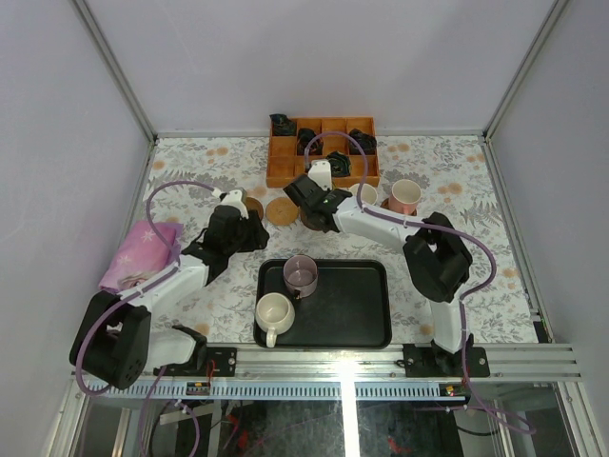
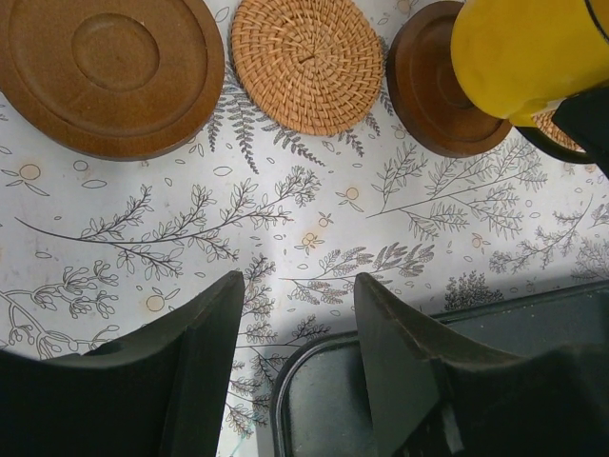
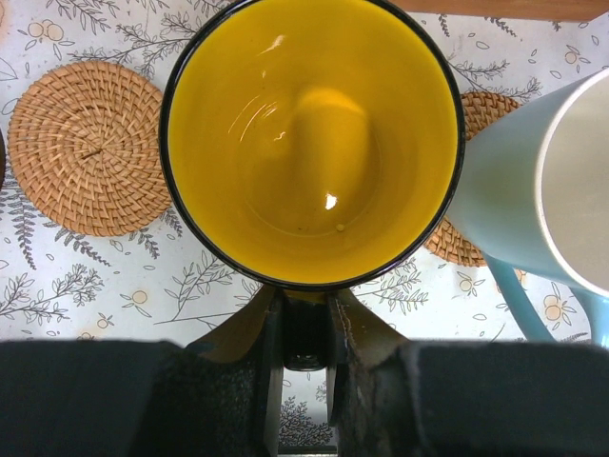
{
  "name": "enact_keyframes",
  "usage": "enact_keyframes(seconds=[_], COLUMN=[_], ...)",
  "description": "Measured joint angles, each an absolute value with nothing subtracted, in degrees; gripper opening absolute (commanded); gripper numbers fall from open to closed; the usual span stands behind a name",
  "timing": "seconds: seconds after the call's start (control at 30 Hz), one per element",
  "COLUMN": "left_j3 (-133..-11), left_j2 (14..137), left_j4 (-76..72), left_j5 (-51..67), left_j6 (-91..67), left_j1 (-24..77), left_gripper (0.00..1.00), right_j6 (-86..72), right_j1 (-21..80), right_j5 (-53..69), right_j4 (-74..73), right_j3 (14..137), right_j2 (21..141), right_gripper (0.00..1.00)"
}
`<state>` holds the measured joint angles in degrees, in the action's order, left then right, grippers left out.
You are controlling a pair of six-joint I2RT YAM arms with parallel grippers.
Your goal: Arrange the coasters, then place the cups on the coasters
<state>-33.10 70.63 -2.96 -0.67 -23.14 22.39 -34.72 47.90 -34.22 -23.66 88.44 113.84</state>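
My right gripper is going to lower the yellow cup (image 2: 528, 57) next, onto the dark brown coaster (image 2: 451, 80) beside the light blue cup.
My right gripper (image 3: 306, 309) is shut on the handle of the yellow cup (image 3: 309, 133). The left wrist view shows this yellow cup (image 2: 528, 57) over the far side of a dark brown coaster (image 2: 428, 90); I cannot tell whether they touch. A woven tan coaster (image 2: 304, 62) and another dark brown coaster (image 2: 109, 71) lie to its left. The light blue cup (image 3: 547, 186) stands on a second woven coaster (image 3: 471, 238). A pink cup (image 1: 406, 195) sits on a dark coaster at the right. On the black tray (image 1: 357, 309) stand the mauve cup (image 1: 301, 275) and the cream cup (image 1: 274, 312). My left gripper (image 2: 297, 314) hangs open and empty over the tray's corner.
An orange wooden compartment box (image 1: 322, 150) with dark items stands at the back of the table. A pink cloth (image 1: 143, 255) lies at the left edge. The two arms are close together near the row of coasters.
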Motion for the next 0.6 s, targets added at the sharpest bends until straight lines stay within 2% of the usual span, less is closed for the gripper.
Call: enact_keyframes(seconds=[0.6], left_j3=[-33.1], left_j2=[74.1], left_j4=[-3.1], left_j5=[1.1], left_j6=[-23.4], left_j1=[22.4], left_gripper=[0.50], right_j6=[-35.4], right_j1=[46.9], right_j5=[-30.4], right_j4=[-22.3], right_j3=[89.1], right_j2=[117.2], right_gripper=[0.00])
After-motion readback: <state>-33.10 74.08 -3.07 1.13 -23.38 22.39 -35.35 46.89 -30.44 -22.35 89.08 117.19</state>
